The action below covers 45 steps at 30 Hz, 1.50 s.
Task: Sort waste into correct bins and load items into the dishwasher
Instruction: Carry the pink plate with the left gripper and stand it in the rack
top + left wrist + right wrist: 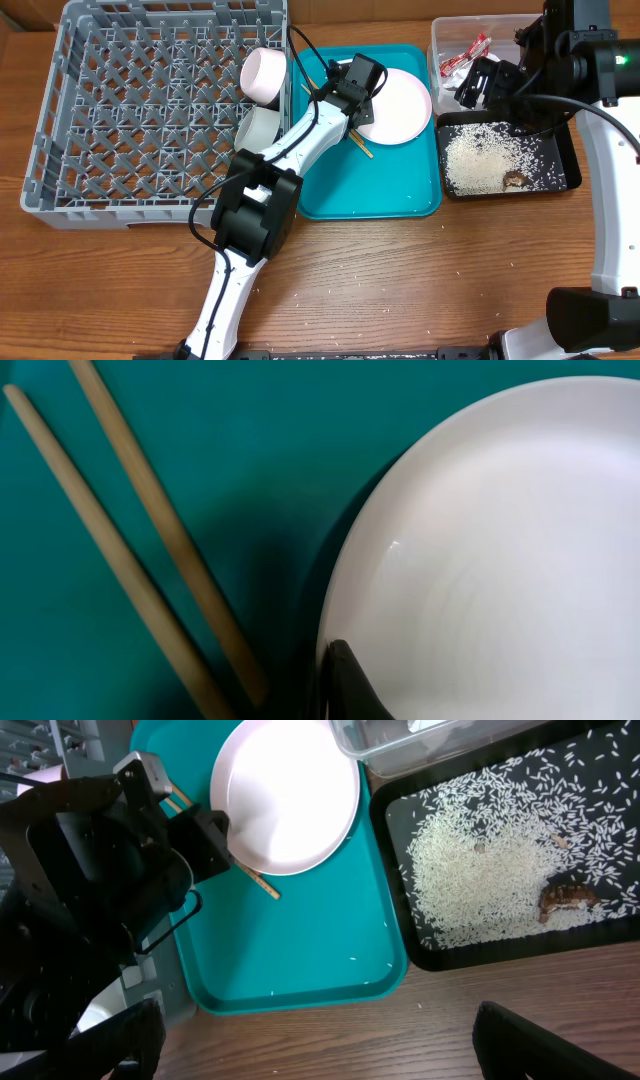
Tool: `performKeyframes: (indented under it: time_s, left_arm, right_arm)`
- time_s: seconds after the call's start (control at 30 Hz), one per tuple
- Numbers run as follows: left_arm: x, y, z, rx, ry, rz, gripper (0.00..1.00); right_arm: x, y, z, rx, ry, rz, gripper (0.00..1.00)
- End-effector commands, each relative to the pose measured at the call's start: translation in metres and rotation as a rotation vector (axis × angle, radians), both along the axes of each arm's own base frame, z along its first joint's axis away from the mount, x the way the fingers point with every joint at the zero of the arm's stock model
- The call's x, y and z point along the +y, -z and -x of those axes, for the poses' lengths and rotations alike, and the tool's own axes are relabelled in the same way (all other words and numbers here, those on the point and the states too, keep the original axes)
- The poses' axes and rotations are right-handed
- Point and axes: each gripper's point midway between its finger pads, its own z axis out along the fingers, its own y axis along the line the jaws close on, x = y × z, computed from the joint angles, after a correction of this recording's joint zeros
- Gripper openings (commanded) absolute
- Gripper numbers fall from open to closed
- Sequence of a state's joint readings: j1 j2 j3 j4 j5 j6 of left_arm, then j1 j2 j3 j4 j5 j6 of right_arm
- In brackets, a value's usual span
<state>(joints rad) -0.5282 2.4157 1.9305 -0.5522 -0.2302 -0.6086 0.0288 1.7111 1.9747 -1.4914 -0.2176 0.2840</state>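
The left gripper lifts the white plate next, tilts it upright past the bowls and lowers it into the grey dish rack (150, 110). Then it releases the plate, since slots there stand empty.
The white plate (405, 105) lies on the teal tray (380, 195), with the wooden chopsticks (150, 560) beside its left rim. My left gripper (362, 95) is at that rim, one finger (345, 685) on the plate (500, 560), shut on its edge. Two white bowls (265, 75) (258, 128) sit at the grey dish rack's (150, 110) right side. The red-and-white wrapper (465, 55) is in the clear tub (450, 30). Rice (490, 155) and the brown lump (515, 180) lie in the black tray (570, 165). My right gripper (320, 1040) is open and empty. A white cup is partly visible in the rack's front right corner, and a crumpled white napkin is visible in the clear tub.
A few stray rice grains lie on the teal tray (300, 960) and on the wooden table (420, 290). My left arm (260, 200) crosses the rack's right edge. The right arm hangs over the clear tub and the back of the black tray (500, 950).
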Motion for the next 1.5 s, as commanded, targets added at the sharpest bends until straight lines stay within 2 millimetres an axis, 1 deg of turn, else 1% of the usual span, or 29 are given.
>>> performKeyframes:
  time_s: [0.0, 0.1, 0.13, 0.3, 0.33, 0.4, 0.5, 0.57, 0.6, 0.7, 0.77, 0.8, 0.83, 0.87, 0.93, 0.97, 1.0, 1.03, 1.1, 1.2, 1.33, 1.47]
  left_arm:
    - [0.013, -0.015, -0.004, -0.038, 0.018, -0.096, 0.04]
    - [0.015, -0.046, -0.006, -0.08, 0.054, -0.121, 0.04]
    - [0.015, -0.059, -0.006, -0.1, 0.072, -0.125, 0.04]
    - [0.017, -0.134, -0.005, -0.217, 0.161, -0.156, 0.04]
    - [0.021, -0.152, -0.003, -0.244, 0.164, -0.171, 0.04]
    - [0.031, -0.18, 0.001, -0.288, 0.164, -0.213, 0.04]
    - [0.058, -0.226, 0.013, -0.346, 0.134, -0.324, 0.04]
    - [0.083, -0.257, 0.026, -0.367, 0.126, -0.432, 0.04]
    - [0.095, -0.27, 0.033, -0.37, 0.124, -0.48, 0.04]
    - [0.129, -0.301, 0.045, -0.378, 0.11, -0.612, 0.04]
    - [0.152, -0.315, 0.044, -0.373, 0.128, -0.722, 0.04]
    - [0.165, -0.32, 0.042, -0.36, 0.136, -0.784, 0.04]
    - [0.185, -0.323, 0.039, -0.335, 0.132, -0.854, 0.04]
    - [0.197, -0.323, 0.037, -0.317, 0.127, -0.88, 0.04]
    - [0.219, -0.322, 0.033, -0.29, 0.1, -0.897, 0.04]
    - [0.235, -0.321, 0.031, -0.276, 0.076, -0.894, 0.04]
    - [0.24, -0.32, 0.031, -0.273, 0.07, -0.889, 0.04]
    - [0.253, -0.318, 0.028, -0.267, 0.061, -0.869, 0.04]
    - [0.265, -0.314, 0.023, -0.268, 0.075, -0.83, 0.04]
    - [0.276, -0.309, 0.015, -0.271, 0.157, -0.79, 0.04]
    - [0.295, -0.307, 0.009, -0.273, 0.131, -0.774, 0.04]
    - [0.311, -0.292, 0.002, -0.24, 0.106, -0.781, 0.04]
  right_arm:
    - [0.0, -0.002, 0.001, -0.01, -0.005, 0.008, 1.0]
    - [0.0, -0.002, 0.001, -0.01, -0.005, 0.008, 1.0]
    - [0.0, -0.002, 0.001, -0.01, -0.005, 0.008, 1.0]
    - [0.0, -0.002, 0.001, -0.01, -0.005, 0.008, 1.0]
    - [0.0, -0.002, 0.001, -0.01, -0.005, 0.008, 1.0]
    - [0.0, -0.002, 0.001, -0.01, -0.005, 0.008, 1.0]
    - [0.0, -0.002, 0.001, -0.01, -0.005, 0.008, 1.0]
    - [0.0, -0.002, 0.001, -0.01, -0.005, 0.008, 1.0]
    - [0.0, -0.002, 0.001, -0.01, -0.005, 0.008, 1.0]
    - [0.0, -0.002, 0.001, -0.01, -0.005, 0.008, 1.0]
    - [0.0, -0.002, 0.001, -0.01, -0.005, 0.008, 1.0]
    - [0.0, -0.002, 0.001, -0.01, -0.005, 0.008, 1.0]
    - [0.0, -0.002, 0.001, -0.01, -0.005, 0.008, 1.0]
    - [0.0, -0.002, 0.001, -0.01, -0.005, 0.008, 1.0]
    - [0.0, -0.002, 0.001, -0.01, -0.005, 0.008, 1.0]
    - [0.0, -0.002, 0.001, -0.01, -0.005, 0.008, 1.0]
    - [0.0, -0.002, 0.001, -0.01, -0.005, 0.008, 1.0]
    - [0.0, -0.002, 0.001, -0.01, -0.005, 0.008, 1.0]
    - [0.0, -0.002, 0.001, -0.01, -0.005, 0.008, 1.0]
    - [0.0, -0.002, 0.001, -0.01, -0.005, 0.008, 1.0]
    - [0.0, -0.002, 0.001, -0.01, -0.005, 0.008, 1.0]
    - [0.0, -0.002, 0.001, -0.01, -0.005, 0.008, 1.0]
